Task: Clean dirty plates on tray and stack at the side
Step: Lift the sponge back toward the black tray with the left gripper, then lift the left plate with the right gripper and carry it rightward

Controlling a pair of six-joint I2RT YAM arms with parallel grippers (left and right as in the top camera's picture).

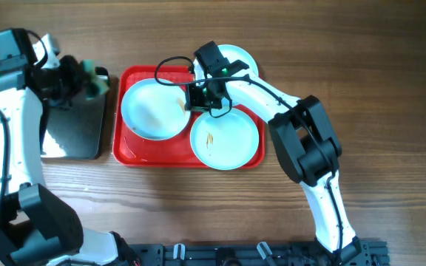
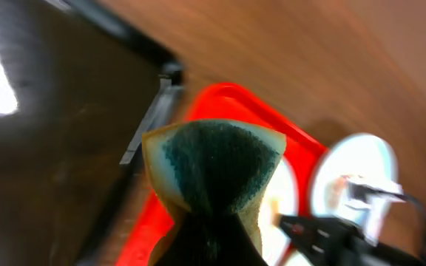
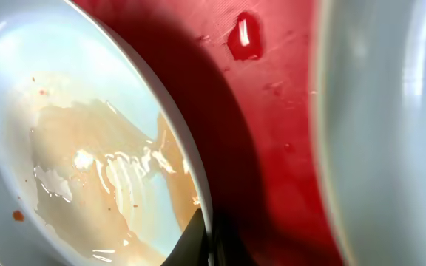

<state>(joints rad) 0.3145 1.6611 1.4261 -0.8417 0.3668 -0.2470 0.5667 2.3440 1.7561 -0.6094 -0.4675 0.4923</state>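
Bare wooden table is to my right gripper's right in the overhead view, so it needs to lift the plate off the tray next, carry it there and lower it to release.
The red tray (image 1: pixel 128 151) holds three pale plates. The left plate (image 1: pixel 150 111) carries a yellowish-brown smear, and my right gripper (image 1: pixel 197 97) is shut on its right rim. In the right wrist view that smeared plate (image 3: pixel 87 148) fills the left side, its rim pinched at my right gripper (image 3: pixel 211 244) over the tray (image 3: pixel 272 111). The front right plate (image 1: pixel 225 139) has a small smear. A third plate (image 1: pixel 239 60) lies at the tray's back right corner, partly hidden by the arm. My left gripper (image 1: pixel 89 80) is shut on a green and yellow sponge (image 2: pixel 213 166).
A black glossy tray (image 1: pixel 72 125) lies left of the red tray, under my left gripper, and shows in the left wrist view as the black tray (image 2: pixel 50 111). Bare wooden table (image 1: pixel 390 89) extends to the right and along the front.
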